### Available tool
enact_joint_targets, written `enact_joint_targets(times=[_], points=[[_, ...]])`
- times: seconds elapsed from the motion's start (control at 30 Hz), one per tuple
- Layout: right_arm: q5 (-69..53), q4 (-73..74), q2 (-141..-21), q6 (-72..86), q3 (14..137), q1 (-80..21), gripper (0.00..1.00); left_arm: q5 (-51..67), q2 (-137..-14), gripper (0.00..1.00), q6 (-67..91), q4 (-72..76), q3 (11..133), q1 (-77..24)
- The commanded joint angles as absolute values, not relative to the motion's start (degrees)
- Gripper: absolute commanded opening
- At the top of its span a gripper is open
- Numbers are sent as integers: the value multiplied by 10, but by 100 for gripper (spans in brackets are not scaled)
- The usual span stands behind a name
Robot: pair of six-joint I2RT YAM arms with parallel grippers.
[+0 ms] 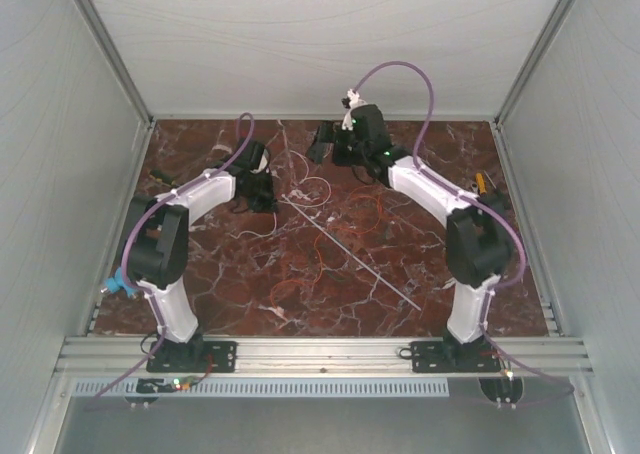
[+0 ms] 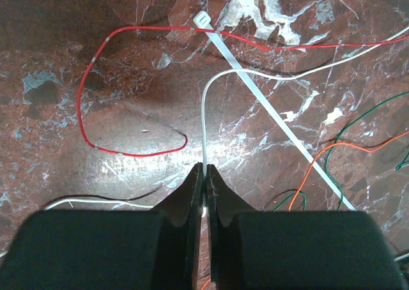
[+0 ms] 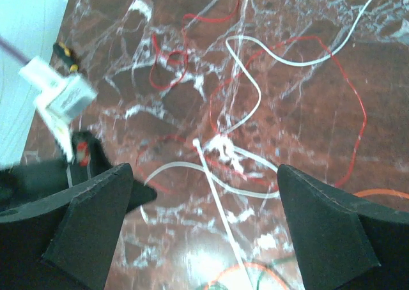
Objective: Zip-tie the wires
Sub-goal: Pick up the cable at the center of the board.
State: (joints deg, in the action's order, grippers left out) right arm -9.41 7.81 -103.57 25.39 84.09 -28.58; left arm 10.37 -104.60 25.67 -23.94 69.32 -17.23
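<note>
My right gripper shifts to the left in the top view and down onto the white wire's far bend (image 1: 296,155) next. This bend lies clear of the zip tie (image 1: 350,254).
Thin red, white, orange and green wires (image 1: 312,188) lie in loose loops on the marble tabletop. The zip tie (image 1: 350,254) lies straight and diagonal among them. In the left wrist view my left gripper (image 2: 205,168) is shut on a white wire (image 2: 203,124). A red wire loop (image 2: 80,105) lies to its left and the zip tie (image 2: 275,109) passes on its right. My right gripper (image 3: 204,168) is wide open and empty, above the zip tie's head end (image 3: 220,207), white wire (image 3: 249,66) and red wire (image 3: 358,111). In the top view the left gripper (image 1: 268,192) and the right gripper (image 1: 323,146) are both at the back.
Orange and green wires (image 2: 332,152) curl at the right of the left wrist view. A small yellow and black object (image 1: 482,184) lies near the right wall. White enclosure walls bound the table on three sides. Purple robot cables (image 1: 420,84) arc above the arms.
</note>
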Motion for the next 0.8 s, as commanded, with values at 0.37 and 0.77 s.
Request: enact_joint_targets(times=[0.37, 0.77], points=[[-73, 94, -1345, 336, 1184, -306, 84, 120, -1004, 0, 256, -271, 729, -170], [-59, 120, -1489, 320, 1326, -308, 69, 133, -983, 0, 256, -300, 745, -171]])
